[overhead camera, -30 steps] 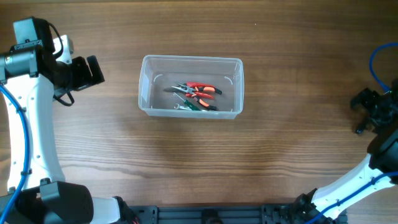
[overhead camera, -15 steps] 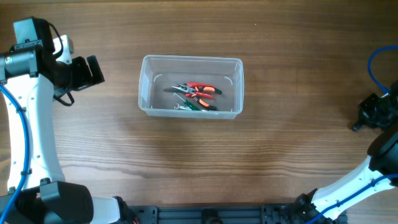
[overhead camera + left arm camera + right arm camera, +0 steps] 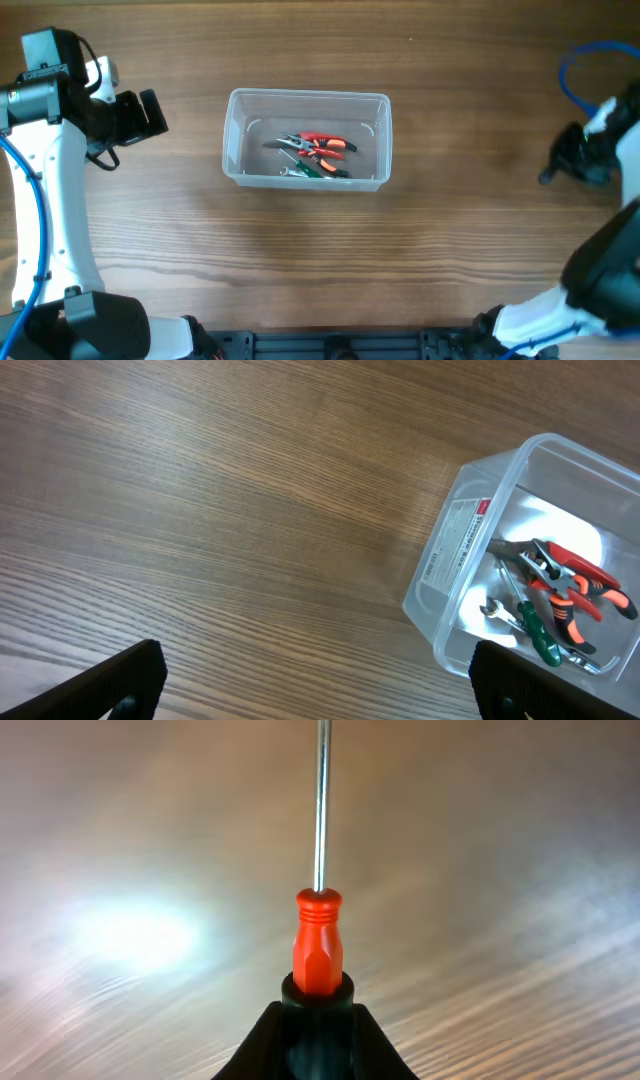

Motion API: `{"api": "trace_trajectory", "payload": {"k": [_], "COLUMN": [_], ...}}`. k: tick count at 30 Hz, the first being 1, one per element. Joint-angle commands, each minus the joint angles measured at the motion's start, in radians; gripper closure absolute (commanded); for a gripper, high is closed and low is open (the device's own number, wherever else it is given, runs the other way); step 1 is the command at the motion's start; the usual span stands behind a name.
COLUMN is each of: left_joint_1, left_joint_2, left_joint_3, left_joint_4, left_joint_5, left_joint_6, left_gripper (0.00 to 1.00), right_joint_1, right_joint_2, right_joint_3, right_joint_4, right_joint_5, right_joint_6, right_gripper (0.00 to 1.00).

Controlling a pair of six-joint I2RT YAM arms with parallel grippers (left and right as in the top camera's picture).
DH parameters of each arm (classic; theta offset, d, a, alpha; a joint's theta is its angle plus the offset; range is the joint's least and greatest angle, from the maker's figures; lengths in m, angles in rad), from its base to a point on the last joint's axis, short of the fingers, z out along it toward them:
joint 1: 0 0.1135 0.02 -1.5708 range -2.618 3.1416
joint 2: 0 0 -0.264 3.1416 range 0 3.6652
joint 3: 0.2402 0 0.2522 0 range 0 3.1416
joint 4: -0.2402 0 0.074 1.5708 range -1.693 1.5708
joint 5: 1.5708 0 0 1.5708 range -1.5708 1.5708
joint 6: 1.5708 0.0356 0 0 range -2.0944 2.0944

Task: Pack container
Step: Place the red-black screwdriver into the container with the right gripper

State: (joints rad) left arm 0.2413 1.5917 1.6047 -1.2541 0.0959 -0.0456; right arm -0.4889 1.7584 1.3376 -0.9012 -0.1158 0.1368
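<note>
My right gripper swings across the table and down inside the container by the pliers' handles next, to open, since the screwdriver is still outside.
The container, a clear plastic bin, stands at the table's middle and holds red-handled pliers, a green-handled tool and a small wrench. My left gripper hovers open to its left; in the left wrist view its black fingertips frame bare wood, with the container at the right. My right gripper is far right, above the table. In the right wrist view it is shut on a screwdriver with a red and black handle, the steel shaft pointing away.
Wood-grain table all round. A blue cable loops above the right arm. The white left arm runs down the left edge.
My right gripper has shut on the screwdriver and moved up and to the left in the overhead view. The left arm and the container have not moved.
</note>
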Motion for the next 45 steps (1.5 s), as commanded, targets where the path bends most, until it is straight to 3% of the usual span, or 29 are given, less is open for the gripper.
{"api": "trace_trajectory", "payload": {"k": [1, 4, 7, 10, 14, 21, 28, 33, 37, 39, 41, 42, 45], "left_joint_1": [-0.004, -0.004, -0.003, -0.004, -0.004, -0.004, -0.004, -0.004, -0.004, -0.004, -0.004, -0.004, -0.004], "left_joint_2": [0.008, 0.008, 0.008, 0.008, 0.008, 0.008, 0.008, 0.008, 0.008, 0.008, 0.008, 0.008, 0.008], "left_joint_3": [0.004, 0.004, 0.004, 0.004, 0.004, 0.004, 0.004, 0.004, 0.004, 0.004, 0.004, 0.004, 0.004], "left_joint_4": [-0.004, -0.012, -0.023, -0.028, -0.031, -0.030, -0.031, -0.031, -0.030, -0.030, -0.030, -0.030, -0.031], "left_joint_5": [0.012, 0.012, 0.012, 0.013, 0.039, 0.042, 0.042, 0.042, 0.042, 0.042, 0.042, 0.042, 0.042], "left_joint_6": [0.011, 0.011, 0.011, 0.010, 0.004, 0.004, 0.004, 0.004, 0.004, 0.004, 0.004, 0.004, 0.004], "left_gripper": [0.00, 0.00, 0.00, 0.00, 0.00, 0.00, 0.00, 0.00, 0.00, 0.00, 0.00, 0.00, 0.00], "right_joint_1": [0.240, 0.487, 0.766, 0.937, 1.038, 1.047, 1.045, 1.045, 1.044, 1.033, 1.010, 0.992, 0.917], "right_joint_2": [-0.201, -0.268, -0.266, -0.258, -0.219, 0.002, 0.198, 0.225, 0.208, 0.169, 0.119, 0.091, 0.015], "right_joint_3": [0.019, 0.019, 0.019, 0.019, 0.019, 0.019, 0.018, 0.018, 0.023, 0.042, 0.076, 0.093, 0.131], "right_joint_4": [-0.003, 0.004, 0.025, 0.074, 0.117, 0.124, 0.138, 0.143, 0.145, 0.147, 0.145, 0.145, 0.146], "right_joint_5": [-0.068, -0.093, -0.153, -0.147, -0.148, -0.148, -0.152, -0.143, -0.087, -0.089, -0.088, -0.087, -0.087], "right_joint_6": [-0.109, -0.200, -0.382, -0.517, -0.680, -0.899, -0.924, -0.923, -0.912, -0.843, -0.713, -0.646, -0.483], "right_gripper": [0.96, 0.96, 0.96, 0.96, 0.96, 0.96, 0.94, 0.76, 0.74, 0.71, 0.48, 0.44, 0.42]}}
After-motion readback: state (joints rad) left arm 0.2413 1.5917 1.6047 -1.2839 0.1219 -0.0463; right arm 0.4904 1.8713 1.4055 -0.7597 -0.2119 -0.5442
